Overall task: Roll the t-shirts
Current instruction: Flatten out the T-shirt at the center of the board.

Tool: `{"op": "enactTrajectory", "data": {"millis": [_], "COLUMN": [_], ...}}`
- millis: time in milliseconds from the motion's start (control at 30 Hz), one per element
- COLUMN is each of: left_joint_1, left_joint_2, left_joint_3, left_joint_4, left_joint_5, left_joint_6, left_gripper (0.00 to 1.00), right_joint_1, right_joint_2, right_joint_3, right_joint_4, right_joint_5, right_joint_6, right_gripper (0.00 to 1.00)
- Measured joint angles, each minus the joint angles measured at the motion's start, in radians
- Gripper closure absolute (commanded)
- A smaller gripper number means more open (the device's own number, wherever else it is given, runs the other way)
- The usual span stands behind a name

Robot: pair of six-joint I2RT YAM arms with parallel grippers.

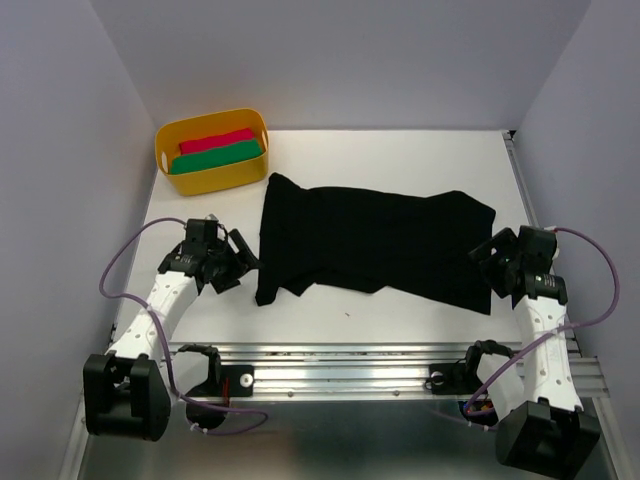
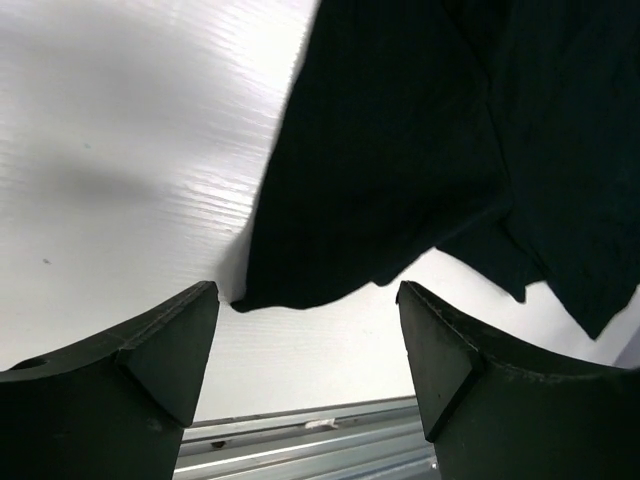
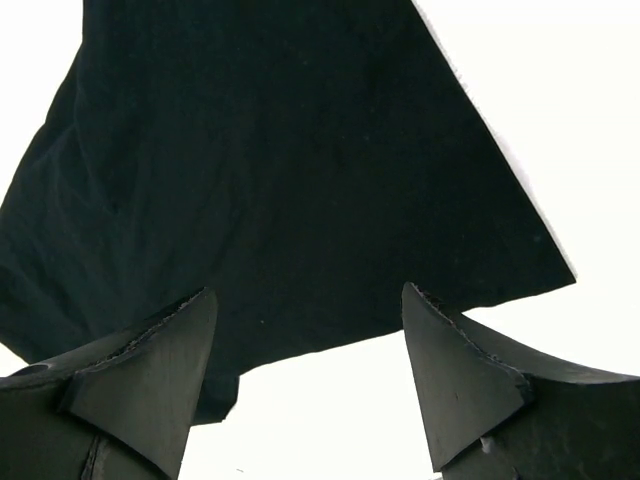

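The shirt's near corner (image 1: 267, 293) (image 2: 268, 284) sticks out below my open left gripper and to its right in the top view, so I need to lower my fingers that way around it.
A black t-shirt (image 1: 370, 242) lies spread flat across the middle of the white table, folded into a long band running left to right. My left gripper (image 1: 243, 262) stands open just off the shirt's left end, nothing between its fingers. In the left wrist view the shirt's corner (image 2: 400, 170) lies just beyond the open left gripper (image 2: 308, 300). My right gripper (image 1: 484, 262) is open at the shirt's right end. The right wrist view shows the cloth's edge (image 3: 290, 200) ahead of the open right gripper (image 3: 308, 305), which holds nothing.
A yellow tub (image 1: 214, 178) at the back left holds a red roll (image 1: 215, 141) and a green roll (image 1: 215, 157). Grey walls close in the table on three sides. A metal rail (image 1: 350, 375) runs along the near edge.
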Motion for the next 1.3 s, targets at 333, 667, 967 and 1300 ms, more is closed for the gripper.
{"op": "enactTrajectory", "data": {"millis": [333, 667, 967, 1300], "left_joint_1": [-0.165, -0.280, -0.292, -0.304], "left_joint_2": [0.129, 0.169, 0.169, 0.208], "left_joint_3": [0.013, -0.007, -0.009, -0.054], "left_joint_4": [-0.011, 0.034, 0.008, 0.081], "left_joint_5": [-0.142, -0.167, -0.263, -0.258], "left_joint_6": [-0.088, -0.198, -0.220, -0.233], "left_gripper": [0.12, 0.11, 0.11, 0.16], "right_joint_1": [0.000, 0.000, 0.000, 0.000], "right_joint_2": [0.043, 0.077, 0.092, 0.118], "right_joint_3": [0.000, 0.001, 0.016, 0.016], "right_joint_4": [0.021, 0.042, 0.049, 0.064], "right_joint_5": [-0.053, -0.085, -0.099, -0.112], "right_joint_6": [-0.003, -0.007, -0.007, -0.008], "right_gripper": [0.11, 0.10, 0.09, 0.09]}}
